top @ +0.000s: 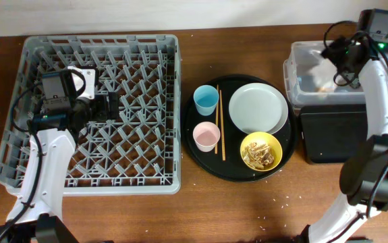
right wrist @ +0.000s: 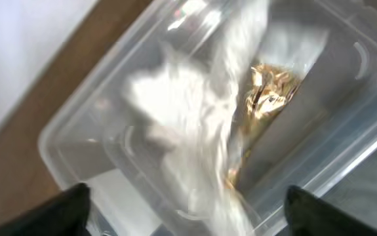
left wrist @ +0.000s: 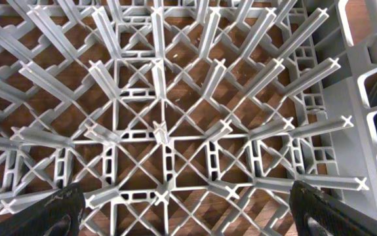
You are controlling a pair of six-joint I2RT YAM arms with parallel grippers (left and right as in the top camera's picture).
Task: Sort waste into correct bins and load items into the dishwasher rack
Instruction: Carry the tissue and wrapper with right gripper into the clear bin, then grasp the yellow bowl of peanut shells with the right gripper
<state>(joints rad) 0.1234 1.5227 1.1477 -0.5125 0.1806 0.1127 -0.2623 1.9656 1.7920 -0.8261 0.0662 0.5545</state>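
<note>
The robot's right gripper should lift from the tub (top: 295, 81), then go back and down onto the bowl's rim next to the chopsticks, because the yellow bowl (top: 261, 150) still has food scraps in it.
My right gripper (top: 342, 67) is open above the clear tub (top: 295, 81). Crumpled white tissue (right wrist: 181, 111) with a brownish wrapper (right wrist: 267, 92) is blurred inside the tub, below the open fingers (right wrist: 185, 210). My left gripper (top: 113, 106) is open and empty over the grey dishwasher rack (top: 160, 179), whose pegs fill the left wrist view (left wrist: 168, 131). On the round black tray (top: 200, 158) stand the light-blue cup (top: 206, 100), pink-white cup (top: 206, 136), white plate (top: 258, 108), yellow bowl (top: 261, 150) with food scraps, and two chopsticks (top: 220, 121).
The shallow black rectangular tray (top: 335, 131) sits just in front of the clear tub at the right. A few crumbs lie on the wooden table (top: 247, 209) near the front.
</note>
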